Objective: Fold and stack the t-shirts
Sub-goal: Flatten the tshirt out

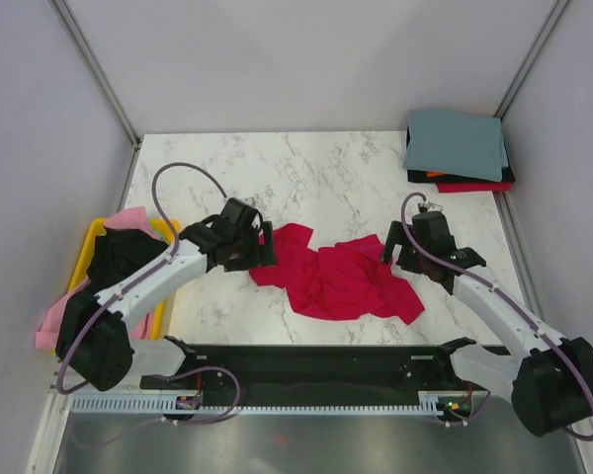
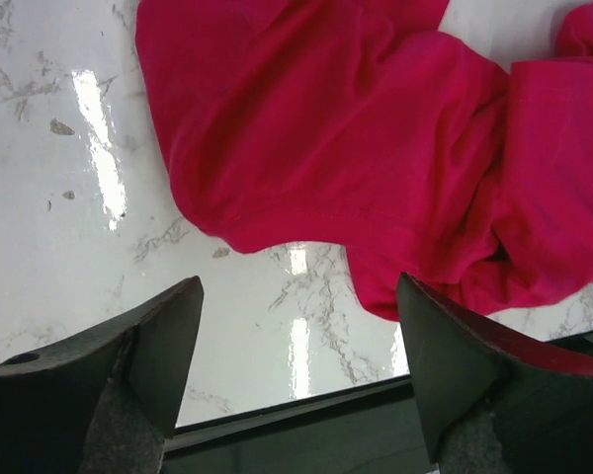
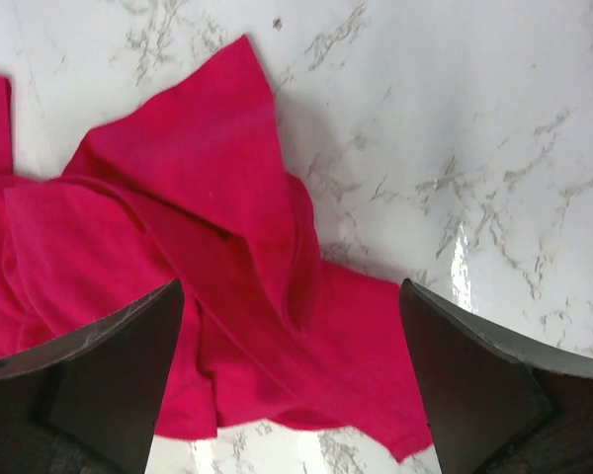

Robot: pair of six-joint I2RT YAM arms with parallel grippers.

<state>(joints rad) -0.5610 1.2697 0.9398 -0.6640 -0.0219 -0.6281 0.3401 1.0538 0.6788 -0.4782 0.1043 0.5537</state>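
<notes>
The right gripper will go down next and shift left in the top view onto the shirt's far corner (image 1: 375, 240) (image 3: 245, 83), because that corner is below the open fingers and toward that side.
A crimson-red t-shirt (image 1: 338, 277) lies crumpled on the marble table between the two arms. It also shows in the left wrist view (image 2: 356, 148) and in the right wrist view (image 3: 227, 276). My left gripper (image 1: 260, 247) is open and empty at the shirt's left edge, over bare table. My right gripper (image 1: 393, 253) is open and empty, just above the shirt's right part. A stack of folded shirts (image 1: 456, 148) with a grey-blue one on top lies at the far right corner. Black (image 1: 117, 255) and pink (image 1: 127, 219) shirts lie in the bin at the left.
A yellow plastic bin (image 1: 86, 249) stands at the table's left edge under the left arm. Grey walls close the table at the back and sides. A black rail (image 1: 316, 363) runs along the near edge.
</notes>
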